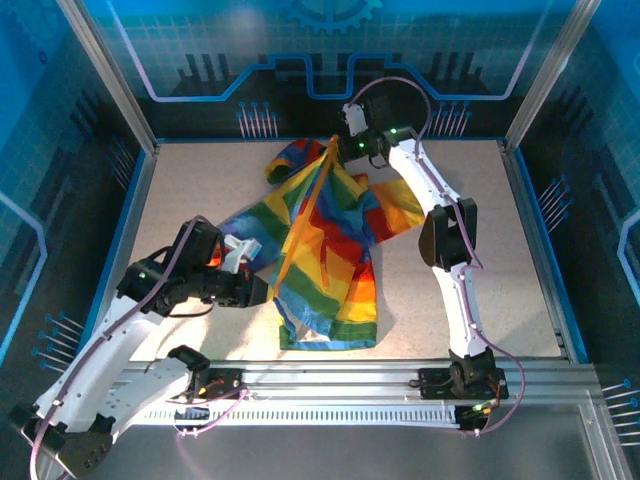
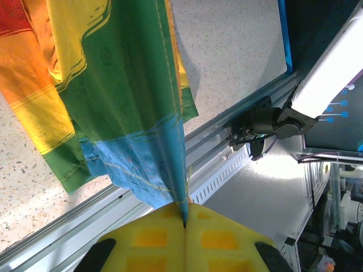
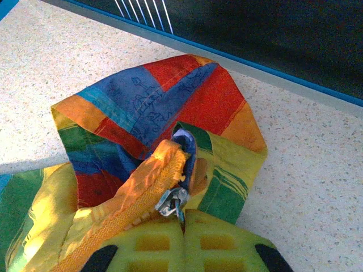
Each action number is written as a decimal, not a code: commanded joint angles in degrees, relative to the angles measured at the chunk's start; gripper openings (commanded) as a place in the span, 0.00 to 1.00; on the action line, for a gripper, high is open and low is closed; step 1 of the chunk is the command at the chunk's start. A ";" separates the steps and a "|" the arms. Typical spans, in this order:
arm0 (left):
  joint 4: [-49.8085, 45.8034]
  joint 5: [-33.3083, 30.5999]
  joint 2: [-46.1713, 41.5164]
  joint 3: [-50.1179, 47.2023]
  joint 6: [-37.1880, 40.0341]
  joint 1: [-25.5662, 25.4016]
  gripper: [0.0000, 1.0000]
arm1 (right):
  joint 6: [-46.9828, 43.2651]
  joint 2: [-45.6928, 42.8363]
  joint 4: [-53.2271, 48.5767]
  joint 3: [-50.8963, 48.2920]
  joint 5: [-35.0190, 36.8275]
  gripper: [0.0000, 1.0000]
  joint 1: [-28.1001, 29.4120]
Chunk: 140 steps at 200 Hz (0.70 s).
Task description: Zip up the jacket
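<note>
The metal zipper pull already sits at the orange tape's top, so next my right gripper lowers to the jacket's collar below and releases the pull.
The rainbow-striped jacket lies in the middle of the table, pulled taut along its orange zipper. My left gripper is at the jacket's lower left and is shut on the blue bottom edge of the fabric; the yellow fingertips are pressed together around it. At the collar end, my right gripper is shut on the metal zipper pull, which sits at the top of the orange zipper tape. The hood is bunched just beyond it.
An aluminium rail runs along the table's near edge, close under the jacket's hem. The speckled table is bare to the right of the jacket. Blue walls enclose the back and sides.
</note>
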 commanded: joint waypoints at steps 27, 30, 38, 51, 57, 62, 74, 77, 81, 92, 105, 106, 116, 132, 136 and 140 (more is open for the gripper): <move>-6.12 1.68 -1.76 -2.38 -1.45 -0.69 0.00 | 1.58 0.97 5.63 4.24 5.37 0.00 -3.01; -6.05 1.54 -1.71 -2.56 -1.45 -0.68 0.00 | 1.61 1.09 5.60 4.36 5.48 0.00 -3.00; -5.70 0.93 -1.65 -3.09 -1.42 -0.69 0.00 | 1.67 1.22 5.59 4.65 5.62 0.00 -3.01; -4.13 0.00 -1.12 -4.70 -1.91 -0.62 0.00 | 1.58 1.54 5.59 4.96 5.61 0.00 -2.97; -3.01 -0.31 -0.71 -5.45 -2.39 -0.61 0.00 | 1.50 1.70 5.59 4.94 5.49 0.00 -2.97; -1.72 -0.31 -0.25 -6.35 -2.85 -0.56 0.00 | 1.44 1.87 5.51 4.96 5.49 0.00 -2.91; 2.03 -0.03 0.78 -8.69 -4.52 -0.56 0.00 | 0.94 2.47 5.03 5.13 5.52 0.00 -2.94; 2.96 0.12 1.04 -9.29 -5.10 -0.60 0.00 | 0.72 2.56 4.98 5.14 5.57 0.00 -2.87; 4.40 0.47 1.39 -10.10 -5.81 -0.60 0.00 | 0.42 2.80 4.85 5.10 5.64 0.00 -2.84; 8.55 1.42 2.12 -12.62 -7.77 -0.58 0.00 | -0.65 3.61 4.76 5.13 5.92 0.00 -2.99; 12.99 2.58 2.80 -15.61 -9.97 -0.66 0.00 | -2.49 4.96 4.43 5.58 6.50 0.00 -3.04; 13.35 2.65 2.80 -15.80 -10.09 -0.68 0.00 | -2.61 5.07 4.31 5.67 6.52 0.00 -3.07; 16.07 3.07 3.17 -17.94 -11.90 -0.69 0.00 | -3.75 6.36 3.31 6.63 6.80 0.00 -3.12; 18.23 2.42 4.08 -19.17 -13.19 -0.71 0.00 | -5.68 7.83 2.10 7.29 7.28 0.00 -3.19; 18.69 2.08 4.28 -19.50 -13.64 -0.72 0.00 | -6.07 8.09 1.91 7.20 7.48 0.00 -3.25; 19.03 1.61 4.54 -19.80 -13.97 -0.77 0.00 | -6.41 8.31 1.81 7.14 7.64 0.00 -3.23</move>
